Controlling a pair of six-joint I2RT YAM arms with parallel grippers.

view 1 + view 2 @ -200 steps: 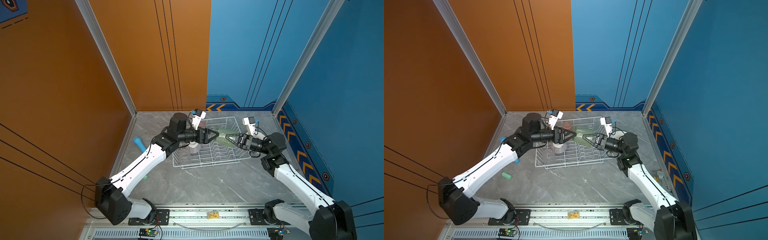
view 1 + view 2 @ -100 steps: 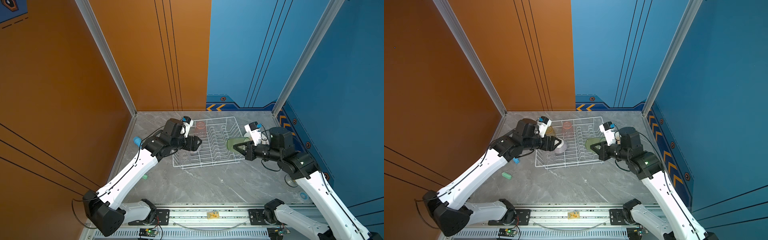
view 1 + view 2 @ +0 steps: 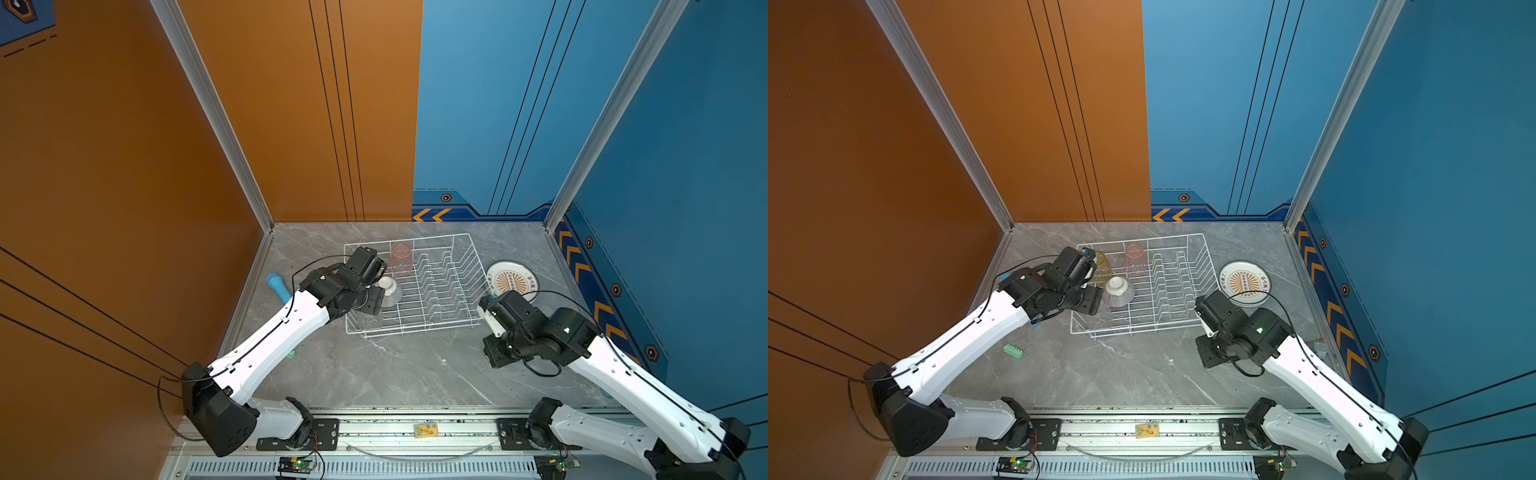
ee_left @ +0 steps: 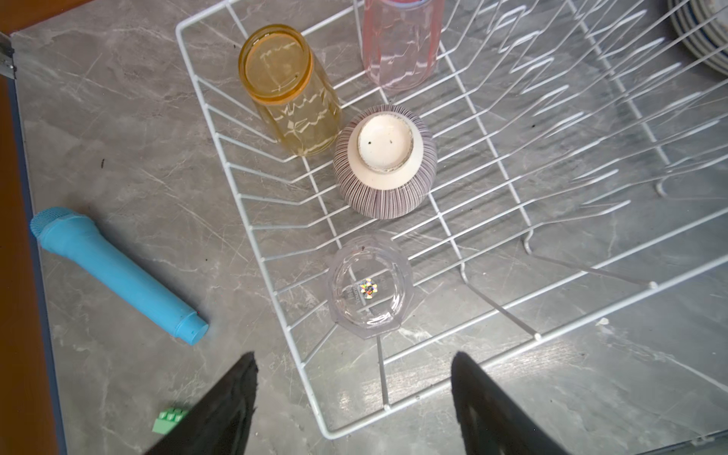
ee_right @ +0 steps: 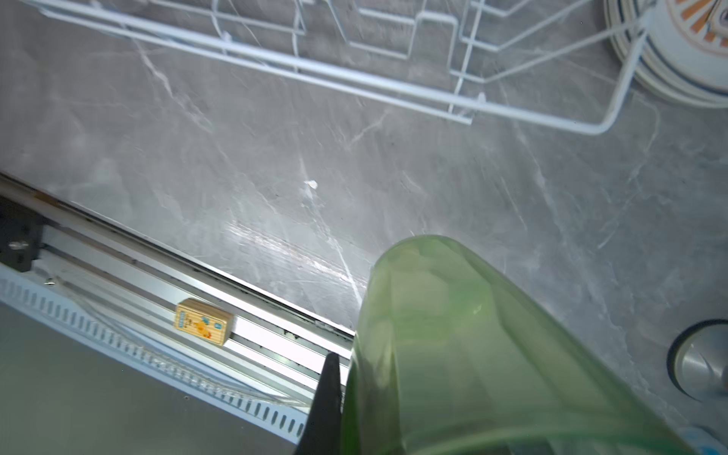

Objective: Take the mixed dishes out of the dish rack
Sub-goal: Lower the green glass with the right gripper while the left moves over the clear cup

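My right gripper will next move down toward the table in front of the dish rack's corner by the plates and let go of the green tumbler's side, because that part of the table is bare.
The white wire dish rack (image 3: 415,330) (image 3: 1129,330) (image 4: 252,236) holds an upturned striped bowl (image 3: 388,289) (image 4: 384,161), a pink tumbler (image 3: 401,257) (image 4: 400,43), a yellow tumbler (image 3: 1102,266) (image 4: 289,90) and a clear tumbler (image 4: 368,285). My left gripper (image 3: 372,302) (image 4: 354,358) hangs open over the rack's near left corner, just short of the clear tumbler. My right gripper (image 3: 494,353) (image 5: 346,394) is shut on the wall of a green tumbler (image 5: 453,335) above the table, in front of the rack's near right corner. The arm hides that tumbler in both top views. Stacked plates (image 3: 512,281) (image 3: 1244,283) lie right of the rack.
A light-blue cylinder (image 3: 278,286) (image 4: 114,272) lies left of the rack by the orange wall. A small green block (image 3: 1013,351) (image 4: 169,419) sits nearer the front. On the front rail rests a small wooden block (image 3: 424,430) (image 5: 203,321). A metal disc (image 5: 701,362) is near the right wall.
My right arm has drawn back from the rack toward the near right, carrying the green tumbler. My left gripper has pulled back from the rack's middle to its near left corner.
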